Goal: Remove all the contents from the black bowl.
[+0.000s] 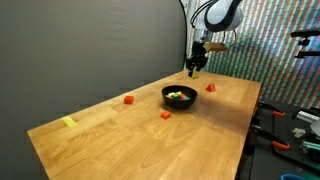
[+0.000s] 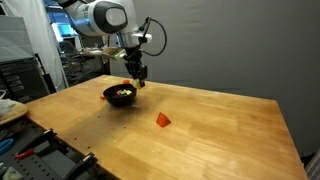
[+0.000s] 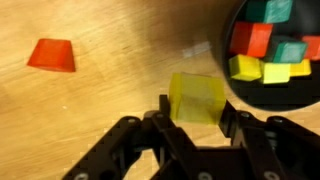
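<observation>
Next, my gripper moves away from the black bowl, then down to the bare tabletop beyond its rim, since open wood there leaves room to release the block.
The wrist view shows my gripper shut on a yellow block, held a little above the wooden table just beside the black bowl. Inside the bowl lie several red, green and yellow blocks. In both exterior views the gripper hangs close to the rim of the bowl, whose contents show as a small bright patch. The held block shows there under the fingers.
Three red blocks lie loose on the table; one shows in the wrist view and all three in an exterior view. A yellow strip of tape lies near a table corner. Tools and clutter stand past the table edge.
</observation>
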Available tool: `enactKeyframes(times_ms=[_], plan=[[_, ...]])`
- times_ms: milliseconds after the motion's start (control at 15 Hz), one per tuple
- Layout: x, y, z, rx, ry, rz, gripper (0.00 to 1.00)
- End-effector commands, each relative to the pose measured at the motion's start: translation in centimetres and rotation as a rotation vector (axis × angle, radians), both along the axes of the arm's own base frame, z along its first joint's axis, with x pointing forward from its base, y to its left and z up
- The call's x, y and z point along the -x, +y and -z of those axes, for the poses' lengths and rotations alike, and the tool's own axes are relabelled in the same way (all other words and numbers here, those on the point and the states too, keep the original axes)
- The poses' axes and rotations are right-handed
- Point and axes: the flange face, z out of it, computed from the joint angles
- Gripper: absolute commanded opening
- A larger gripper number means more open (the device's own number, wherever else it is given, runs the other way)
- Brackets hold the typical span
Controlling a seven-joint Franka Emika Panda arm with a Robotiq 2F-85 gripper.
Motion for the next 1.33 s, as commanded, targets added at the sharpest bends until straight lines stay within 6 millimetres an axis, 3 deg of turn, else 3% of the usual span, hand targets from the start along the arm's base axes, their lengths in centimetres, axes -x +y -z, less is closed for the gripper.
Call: enactKeyframes(times_ms=[0,200,333,600,933,1000,1067,1133,1267], plan=[[-3.3,-5.6,-1.7,0.05,-0.078,0.173,0.25],[-7.3,-9.9,-1.6,0.094,-0.077,0.242,0.25],[-9.6,-11.2,-0.7,0.083,-0.062,0.241,0.26],[-13.4,-11.5,2.4,0.033,-0.015,0.234,0.26],[-15.6,-10.7,5.3,-0.012,0.017,0.256,0.28],[-15.9,-10.5,5.6,-0.019,0.02,0.254,0.35],[-16.0,-10.1,5.7,-0.029,0.028,0.249,0.72],[-16.1,-9.5,5.6,-0.041,0.039,0.23,0.74],[-15.9,-7.9,4.8,-0.052,0.059,0.188,0.88]])
